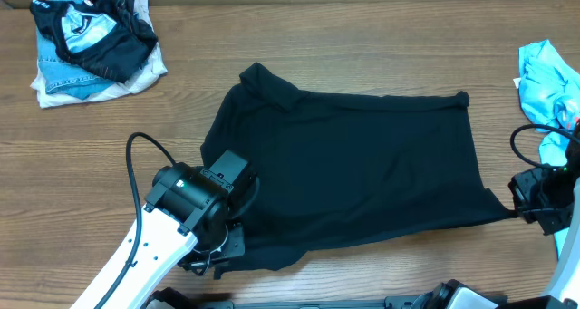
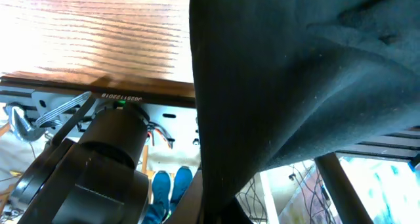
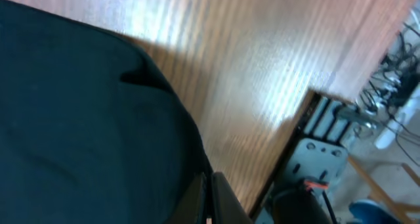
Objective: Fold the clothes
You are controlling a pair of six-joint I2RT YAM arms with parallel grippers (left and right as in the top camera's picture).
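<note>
My right gripper should next pull back, straighten the T-shirt's slanting hem and release its corner: bare wood by the table's front edge is behind the gripper.
A black T-shirt (image 1: 353, 168) lies spread flat across the middle of the wooden table (image 1: 362, 46). My left gripper (image 1: 222, 253) is at the shirt's near left corner and is shut on the cloth. In the left wrist view the black cloth (image 2: 289, 73) drapes up from the left gripper (image 2: 220, 207) and fills the upper right part of the view. My right gripper (image 1: 515, 207) is shut on the shirt's near right corner. In the right wrist view the right gripper (image 3: 209, 201) pinches the shirt's edge (image 3: 85, 119) between closed fingers.
A pile of clothes (image 1: 91, 42), patterned black and pale blue over denim and white, lies at the far left corner. A light blue garment (image 1: 546, 78) is bunched at the right edge. The table's front edge (image 2: 98, 87) runs just in front of the left gripper.
</note>
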